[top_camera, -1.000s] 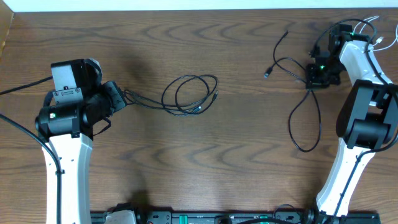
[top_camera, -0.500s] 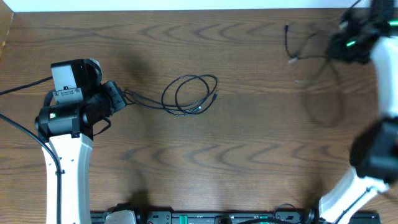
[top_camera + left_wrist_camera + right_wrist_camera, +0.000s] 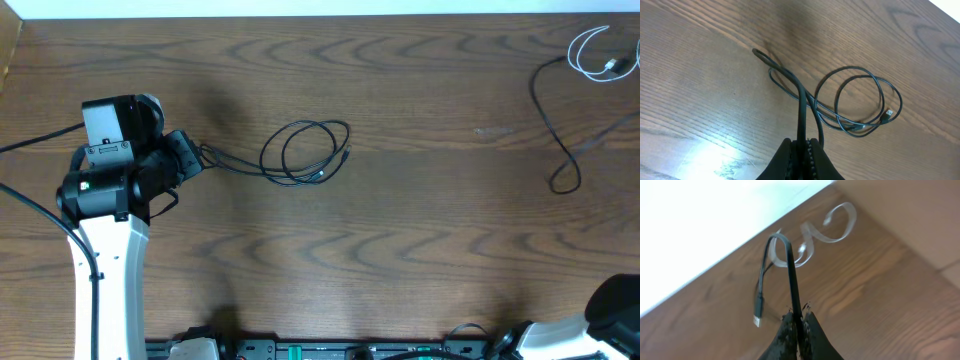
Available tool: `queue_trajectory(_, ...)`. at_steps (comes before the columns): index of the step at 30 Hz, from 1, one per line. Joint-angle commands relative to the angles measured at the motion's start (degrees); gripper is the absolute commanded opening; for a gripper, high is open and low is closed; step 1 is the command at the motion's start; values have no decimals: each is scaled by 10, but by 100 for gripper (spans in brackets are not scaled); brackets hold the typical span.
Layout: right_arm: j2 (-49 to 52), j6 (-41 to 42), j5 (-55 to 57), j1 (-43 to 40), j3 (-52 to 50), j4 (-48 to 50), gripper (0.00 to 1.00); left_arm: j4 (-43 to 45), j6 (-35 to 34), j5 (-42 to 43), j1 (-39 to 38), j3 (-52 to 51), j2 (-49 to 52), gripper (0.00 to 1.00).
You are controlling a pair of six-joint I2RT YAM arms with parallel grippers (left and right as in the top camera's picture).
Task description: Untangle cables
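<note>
I will move my right gripper to the right in the wrist view and down next, to let go. The wood below it that way is bare and free of cables.
A long black cable lies coiled in a loop (image 3: pixel 305 150) at the table's middle, and its tail runs left into my left gripper (image 3: pixel 196 157). In the left wrist view that gripper (image 3: pixel 802 143) is shut on the doubled black cable (image 3: pixel 802 107), with the coil (image 3: pixel 860 100) beyond it. My right gripper (image 3: pixel 799 316) is shut on a second black cable (image 3: pixel 790 265), which arches up and hangs down to a plug (image 3: pixel 758 316). A short white cable (image 3: pixel 837 227) curls behind it. From overhead, the second black cable (image 3: pixel 556 135) and the white cable (image 3: pixel 597 55) lie at the far right; the right gripper is outside that view.
The left arm (image 3: pixel 105 200) stands over the table's left side. Only the right arm's base (image 3: pixel 610 310) shows at the bottom right corner. The table's far edge (image 3: pixel 320 16) runs along the top, close to the white cable.
The right arm has swung off the overhead view to the right, dragging the second black cable toward the right edge and leaving the white cable bare. The left arm and coil are unmoved.
</note>
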Motion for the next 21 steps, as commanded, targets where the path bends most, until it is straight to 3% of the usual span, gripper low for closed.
queue_trajectory(1,15,54,37,-44,-3,29,1,-2,5,-7,0,10,8,8)
queue_trajectory(12,26,85,140,-82,3,76,1,-2,5,-7,0,10,20,8)
queue_trajectory(18,90,84,164,-82,3,127,1,-2,5,-7,0,10,20,8)
queue_trajectory(19,107,84,161,-82,3,137,13,-2,5,-7,0,10,20,8)
queue_trajectory(21,136,85,156,-82,3,145,67,-2,5,-7,0,10,20,7)
